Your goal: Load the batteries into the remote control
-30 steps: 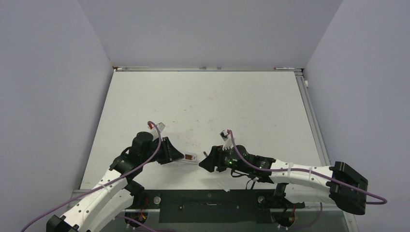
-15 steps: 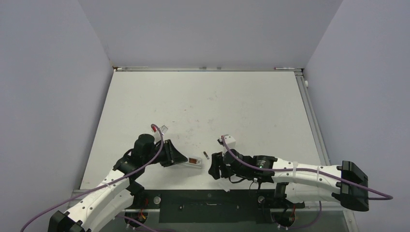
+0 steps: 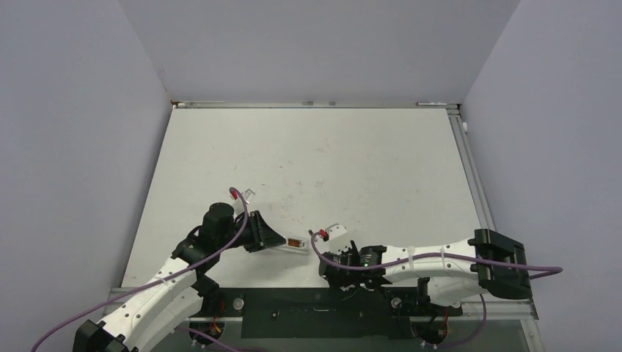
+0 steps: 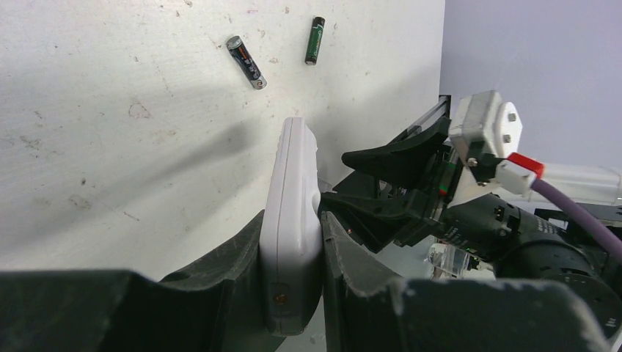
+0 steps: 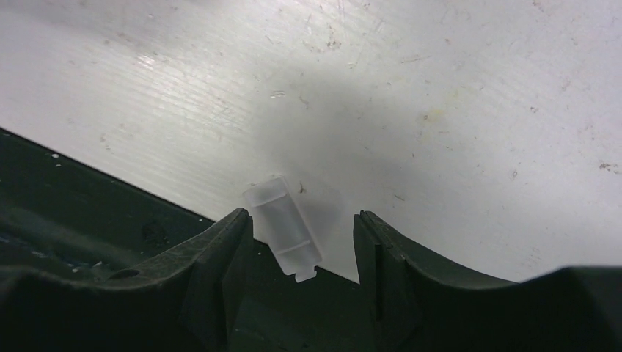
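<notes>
I should next pull my left gripper back toward the base plate and lower the remote to release it onto the clear tabletop strip [image 3: 292, 262] below the gripper.
My left gripper [image 4: 292, 229] is shut on the remote control [image 4: 291, 220], a slim white body held on edge just above the table; its free end [image 3: 293, 243] shows an orange spot. Two batteries [image 4: 246, 62] [image 4: 315, 40] lie loose on the table beyond the remote. In the top view the right wrist hides them. My right gripper [image 5: 302, 218] hangs open at the table's front edge. A small translucent white cover piece [image 5: 282, 229] lies between its fingers, nearer the left finger and untouched, overhanging the edge.
The white table [image 3: 330, 161] is walled on three sides. A black base plate [image 3: 315, 312] runs along the near edge below the right gripper [image 3: 328, 265]. The right arm's fingers [image 4: 400, 158] sit close beside the remote's free end.
The right arm pulled back from beside the remote to the table's near edge, now over the cover piece, its jaws slightly narrower. The left arm with the remote stayed put.
</notes>
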Motion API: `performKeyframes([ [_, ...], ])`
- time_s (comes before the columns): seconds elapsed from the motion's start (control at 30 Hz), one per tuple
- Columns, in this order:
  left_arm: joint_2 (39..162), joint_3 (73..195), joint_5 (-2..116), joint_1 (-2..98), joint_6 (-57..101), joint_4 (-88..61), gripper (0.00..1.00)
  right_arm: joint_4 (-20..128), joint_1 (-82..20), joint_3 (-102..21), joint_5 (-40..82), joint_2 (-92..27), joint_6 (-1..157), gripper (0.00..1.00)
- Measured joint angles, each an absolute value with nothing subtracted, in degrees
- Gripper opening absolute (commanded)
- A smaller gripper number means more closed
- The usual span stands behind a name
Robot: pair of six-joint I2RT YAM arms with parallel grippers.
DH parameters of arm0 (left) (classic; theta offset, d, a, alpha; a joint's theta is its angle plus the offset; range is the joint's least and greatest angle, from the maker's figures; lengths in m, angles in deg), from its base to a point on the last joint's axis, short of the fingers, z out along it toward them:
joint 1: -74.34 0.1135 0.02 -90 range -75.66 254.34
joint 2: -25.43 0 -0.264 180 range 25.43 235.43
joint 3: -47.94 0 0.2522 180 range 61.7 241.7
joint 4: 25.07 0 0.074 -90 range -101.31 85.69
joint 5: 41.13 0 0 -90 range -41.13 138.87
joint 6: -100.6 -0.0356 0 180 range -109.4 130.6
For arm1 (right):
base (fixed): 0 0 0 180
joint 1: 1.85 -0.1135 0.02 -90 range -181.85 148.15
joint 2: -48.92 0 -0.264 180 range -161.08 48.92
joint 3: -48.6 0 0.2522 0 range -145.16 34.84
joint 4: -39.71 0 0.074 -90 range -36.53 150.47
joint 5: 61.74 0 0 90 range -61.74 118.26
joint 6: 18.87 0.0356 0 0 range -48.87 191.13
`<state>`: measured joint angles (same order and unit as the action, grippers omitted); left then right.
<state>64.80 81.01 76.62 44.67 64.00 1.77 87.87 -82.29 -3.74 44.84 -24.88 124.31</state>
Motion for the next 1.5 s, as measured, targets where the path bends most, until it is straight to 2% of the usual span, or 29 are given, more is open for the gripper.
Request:
performKeyframes([
  [0.6,64.6,81.0,76.8,44.7,64.0,1.7,0.00,84.6,-82.6,-4.6,44.0,-30.7,124.1,0.47],
  [1.13,64.7,80.9,77.0,44.7,64.0,1.7,0.00,84.5,-82.6,-4.3,44.6,-31.5,125.5,0.29],
  [1.23,64.9,80.9,77.0,44.7,64.0,1.7,0.00,84.3,-82.6,-3.9,45.1,-31.2,126.2,0.20],
  [1.5,64.9,80.9,77.0,44.7,64.0,1.7,0.00,84.2,-81.7,-3.1,46.0,-30.3,128.0,0.10],
])
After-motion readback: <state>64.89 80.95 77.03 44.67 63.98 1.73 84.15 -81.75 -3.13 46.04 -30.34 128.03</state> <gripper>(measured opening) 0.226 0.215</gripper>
